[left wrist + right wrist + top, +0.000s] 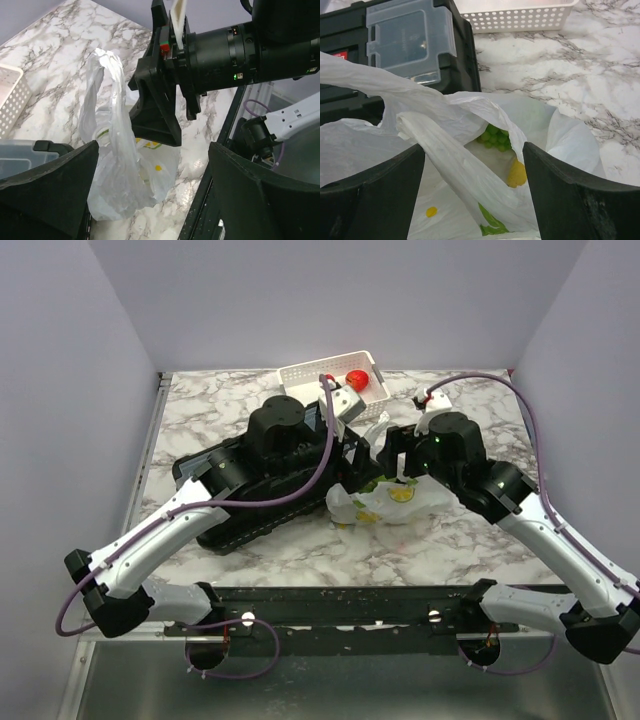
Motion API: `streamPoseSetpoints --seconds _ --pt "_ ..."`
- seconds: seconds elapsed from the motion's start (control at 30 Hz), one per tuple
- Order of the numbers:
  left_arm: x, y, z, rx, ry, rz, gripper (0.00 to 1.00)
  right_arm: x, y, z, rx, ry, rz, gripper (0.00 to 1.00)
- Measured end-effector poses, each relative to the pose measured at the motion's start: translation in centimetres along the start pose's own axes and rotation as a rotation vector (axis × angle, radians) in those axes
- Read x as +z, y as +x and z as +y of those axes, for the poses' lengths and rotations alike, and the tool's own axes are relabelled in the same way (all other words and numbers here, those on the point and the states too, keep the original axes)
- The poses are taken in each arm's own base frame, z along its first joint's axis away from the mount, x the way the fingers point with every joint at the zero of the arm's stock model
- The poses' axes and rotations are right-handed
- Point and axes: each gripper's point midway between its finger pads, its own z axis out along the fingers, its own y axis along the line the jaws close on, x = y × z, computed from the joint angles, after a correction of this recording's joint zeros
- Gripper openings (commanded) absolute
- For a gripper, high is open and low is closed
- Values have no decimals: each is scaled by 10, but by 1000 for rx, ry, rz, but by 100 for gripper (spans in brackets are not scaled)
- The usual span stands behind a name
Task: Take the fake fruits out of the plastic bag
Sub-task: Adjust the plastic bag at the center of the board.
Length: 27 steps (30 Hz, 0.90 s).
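Note:
My left gripper will shift outward onto the bag's upright handle fold [379, 427] [118, 92] next and close, since the fold stands outward of it.
The white plastic bag [392, 500] lies on the marble table just right of the black toolbox. One handle loop [107, 65] stands up. My left gripper [152, 150] is open, with the bag low between its fingers. My right gripper [474, 147] is open over the bag's mouth and straddles a twisted handle strip [455, 165]. Inside the bag I see green grapes [495, 136] and a yellow fruit [516, 174]. The right gripper also shows in the left wrist view [165, 115], just above the bag. A red fruit [357, 378] lies in the white basket.
The black toolbox [260, 485] with a clear lid [410, 35] lies left of the bag. The white perforated basket [310, 375] stands at the back, and shows in the right wrist view [520, 17]. Both arms crowd together over the bag.

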Motion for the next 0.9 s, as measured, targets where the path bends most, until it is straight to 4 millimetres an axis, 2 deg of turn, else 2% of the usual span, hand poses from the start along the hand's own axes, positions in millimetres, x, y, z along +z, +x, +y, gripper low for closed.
streamPoseSetpoints --seconds 0.1,0.33,0.37,0.43,0.47,0.5,0.57,0.67,0.77,0.87,0.9 --pt "4 1 -3 8 0 5 81 -2 -5 4 4 -27 -28 79" --pt "26 -14 16 11 -90 -18 61 -13 5 7 24 -85 -66 81" --pt "30 -15 18 12 -97 -19 53 -14 6 7 25 -89 -67 82" --pt "39 -17 22 12 -106 -15 20 -14 7 8 26 -98 -67 82" --pt "45 -18 25 11 -116 -11 7 -14 7 9 25 -101 -68 82" --pt "49 -19 27 20 -125 -9 2 -14 7 9 24 -101 -67 82" --pt "54 -19 33 31 -149 3 0 -14 8 9 20 -102 -67 82" --pt "50 -14 36 44 -160 9 0 -15 9 9 -5 -110 -61 83" --pt "29 0 31 41 -148 -10 0 -16 11 13 -25 -138 -52 85" --pt "1 9 18 8 -104 -74 0 -17 13 22 -39 -192 -41 99" --pt "-6 10 14 -7 -89 -99 0 -18 14 27 -44 -223 -36 100"
